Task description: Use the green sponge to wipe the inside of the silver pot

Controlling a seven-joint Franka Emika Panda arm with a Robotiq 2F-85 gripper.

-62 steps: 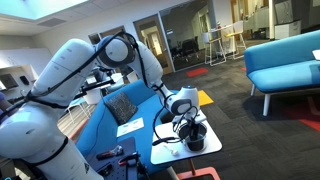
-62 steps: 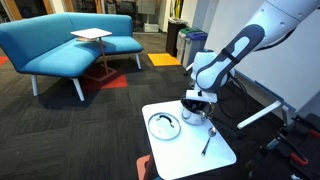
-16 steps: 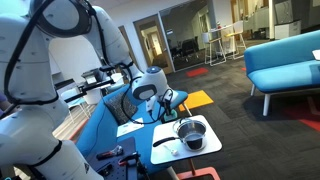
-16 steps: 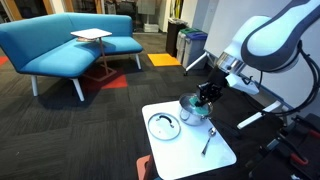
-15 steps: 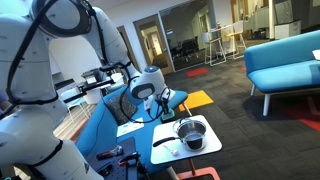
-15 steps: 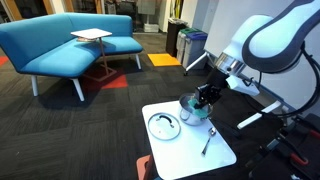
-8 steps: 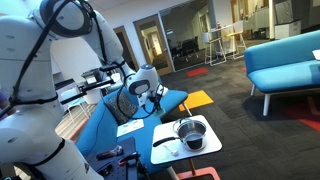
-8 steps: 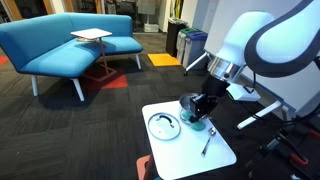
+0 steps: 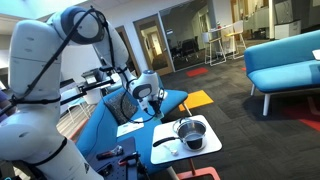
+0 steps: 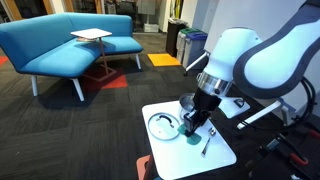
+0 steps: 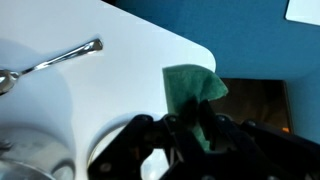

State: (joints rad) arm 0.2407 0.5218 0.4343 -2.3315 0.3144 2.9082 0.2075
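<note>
The cloth hangs over the table's corner, so my gripper will bring it down in from the table's edge onto the table between spoon and lid (image 11: pixel 117 92).
The silver pot (image 9: pixel 190 132) stands on the small white table (image 9: pixel 200 150), round with a dark inside. My gripper (image 9: pixel 158 100) is off to the side of the pot, near the table's edge. In the wrist view my gripper (image 11: pixel 192 115) is shut on the green cloth (image 11: pixel 190 85), which sticks out past the fingertips over the table's corner. In an exterior view the gripper (image 10: pixel 190 128) hangs low over the table with the cloth (image 10: pixel 190 136) at its tip, and the arm hides most of the pot.
A metal spoon (image 11: pixel 55 60) lies on the table, also seen in an exterior view (image 10: pixel 207 143). A round lid (image 10: pixel 165 125) lies beside the pot. A blue sofa (image 9: pixel 120 115) holding a white paper (image 9: pixel 130 127) adjoins the table.
The gripper has moved away from the pot towards the table's edge with the cloth still held. The pot, lid and spoon have not moved.
</note>
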